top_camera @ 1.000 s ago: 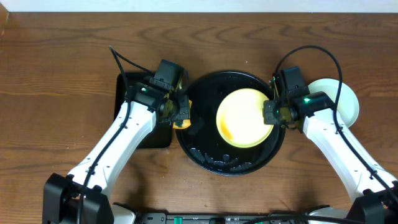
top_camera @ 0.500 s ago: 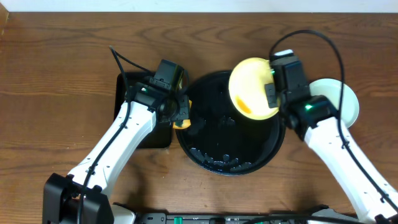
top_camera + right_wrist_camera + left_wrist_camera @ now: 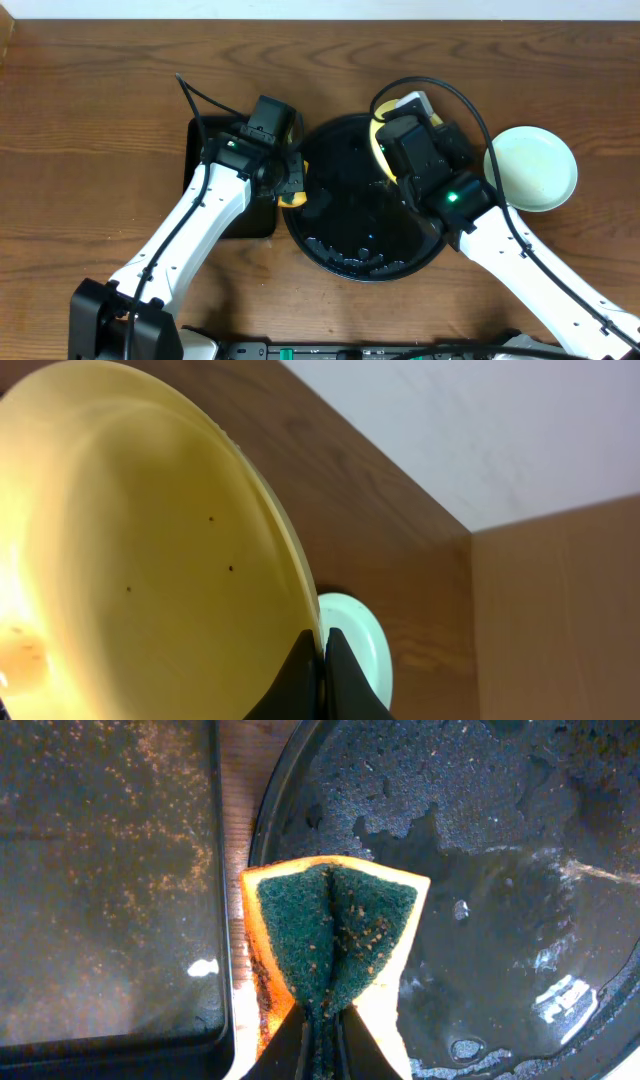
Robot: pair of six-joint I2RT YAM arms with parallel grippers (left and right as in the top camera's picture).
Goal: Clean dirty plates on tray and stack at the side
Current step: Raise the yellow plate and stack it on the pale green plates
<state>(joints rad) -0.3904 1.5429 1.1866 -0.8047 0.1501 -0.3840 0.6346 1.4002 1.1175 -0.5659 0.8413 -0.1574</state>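
My right gripper moves right in the overhead view next, tilts its plate flat, lowers it onto the mint-blue plate (image 3: 530, 168) (image 3: 358, 645), then releases it, since that lies beside the tray.
The pale yellow plate (image 3: 150, 560) is held on edge above the round black tray (image 3: 340, 245), my right gripper (image 3: 322, 660) shut on its rim. From overhead only a thin yellow arc of the plate (image 3: 377, 138) shows beside the right wrist. Small brown specks and an orange smear mark its face. A mint-blue plate (image 3: 530, 168) lies flat on the wood to the right of the tray, also seen behind the yellow rim as a mint plate (image 3: 357, 645). My left gripper (image 3: 322, 1042) is shut on a folded green and yellow sponge (image 3: 335, 930) at the tray's left rim.
A rectangular black tray (image 3: 100, 870) lies left of the round tray, partly under the left arm (image 3: 190, 230). The round tray's floor (image 3: 500, 870) is wet, with suds along its front (image 3: 360, 264). Bare wood tabletop (image 3: 100, 120) surrounds both trays.
The right arm has lifted the yellow plate from lying flat in the tray, tipped it up on edge and carried it toward the tray's far side. The left arm and sponge have not moved.
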